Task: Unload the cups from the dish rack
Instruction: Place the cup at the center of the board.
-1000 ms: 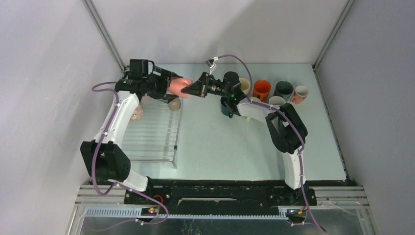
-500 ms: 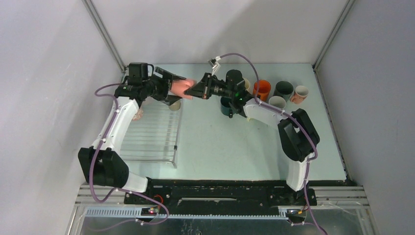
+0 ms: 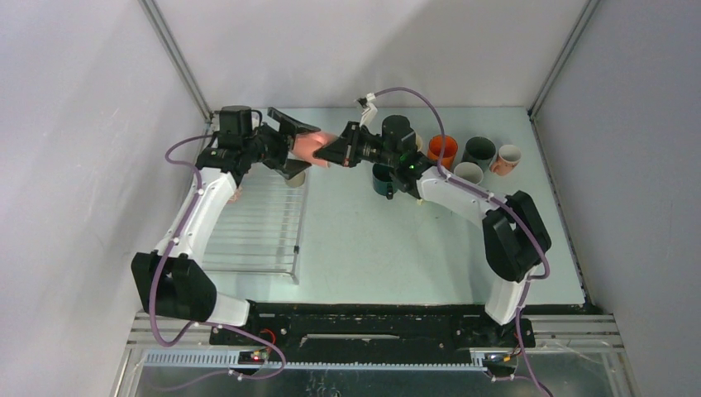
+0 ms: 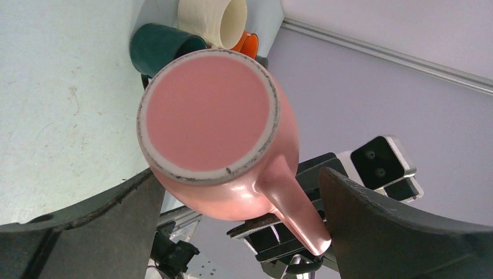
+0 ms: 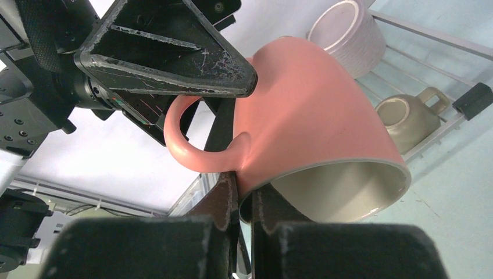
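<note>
My right gripper goes to the right in the top view and down onto the tabletop [image 3: 508, 189] beside the white-pink cup next, since that spot is bare.
A pink cup [image 3: 312, 147] hangs in the air beyond the far right corner of the dish rack [image 3: 256, 223], between both grippers. My right gripper [image 5: 247, 195] is shut on the cup's rim wall right beside the handle, one finger inside and one outside. My left gripper [image 4: 239, 174] stands open around the cup's base [image 4: 209, 113], its fingers [image 4: 87, 226] clear of the body and the handle tip close to the right finger. In the rack a beige cup [image 5: 407, 116] lies near the corner and a lilac-white cup [image 5: 349, 35] stands upside down.
On the table to the right stand a dark green cup [image 3: 383, 180], an orange cup [image 3: 442, 150], a dark cup [image 3: 478, 151], a cream cup [image 3: 467, 171] and a white-pink cup [image 3: 507, 159]. A speckled cup [image 3: 234, 192] shows behind the left arm.
The left gripper's jaws have spread wider and let go of the pink cup. The right gripper keeps its pinch on the rim, and the cup has shifted slightly to the right.
</note>
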Tool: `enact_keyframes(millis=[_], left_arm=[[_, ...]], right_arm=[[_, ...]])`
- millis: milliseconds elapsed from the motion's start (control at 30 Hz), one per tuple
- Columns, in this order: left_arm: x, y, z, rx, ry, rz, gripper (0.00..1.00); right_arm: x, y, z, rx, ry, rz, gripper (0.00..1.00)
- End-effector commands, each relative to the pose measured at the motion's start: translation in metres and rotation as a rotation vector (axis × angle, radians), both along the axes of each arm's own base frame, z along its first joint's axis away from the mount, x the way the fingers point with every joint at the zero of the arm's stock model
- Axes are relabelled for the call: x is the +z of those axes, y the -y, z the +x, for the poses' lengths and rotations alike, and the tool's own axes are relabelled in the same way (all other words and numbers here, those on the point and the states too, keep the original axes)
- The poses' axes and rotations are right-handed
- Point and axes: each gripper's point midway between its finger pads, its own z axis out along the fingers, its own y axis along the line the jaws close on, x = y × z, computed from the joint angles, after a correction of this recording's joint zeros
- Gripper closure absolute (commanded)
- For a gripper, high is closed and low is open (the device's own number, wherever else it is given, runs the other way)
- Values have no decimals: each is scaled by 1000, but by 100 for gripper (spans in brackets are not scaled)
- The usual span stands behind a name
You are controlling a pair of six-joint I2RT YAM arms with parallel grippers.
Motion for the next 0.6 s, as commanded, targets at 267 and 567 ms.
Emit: enact_keyframes(millis=[267, 567], left_arm=[[29, 3, -2, -80, 194, 33, 0], [27, -8, 2, -80, 207, 42, 0]], right_arm=[[45, 25, -5, -122, 149, -38, 100], [52, 40, -4, -190, 190, -78, 100]])
